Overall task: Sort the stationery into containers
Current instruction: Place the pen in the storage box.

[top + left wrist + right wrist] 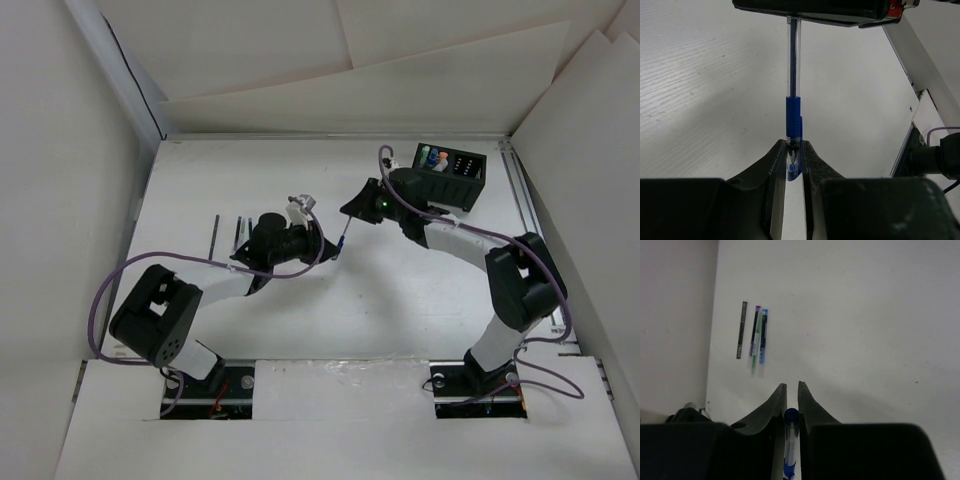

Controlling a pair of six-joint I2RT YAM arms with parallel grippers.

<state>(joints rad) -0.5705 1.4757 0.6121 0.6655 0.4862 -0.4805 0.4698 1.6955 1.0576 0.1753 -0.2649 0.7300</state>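
Observation:
I should move the pen outward and to the right in the top view with my right gripper and turn it over the black organiser box, because small pieces already stand there.
A blue-capped pen with a clear barrel hangs in the air between my two grippers at the table's middle. My left gripper is shut on its capped end; its jaws pinch the pen's tip. My right gripper is shut on the other end, with the pen running back between its fingers. It shows at the top of the left wrist view. The black organiser box stands at the back right and holds a few small pieces.
Four slim pieces lie side by side at the left of the table: a black stick, a purple pen, a green pen and a light blue pen. They also show in the top view. White walls enclose the table.

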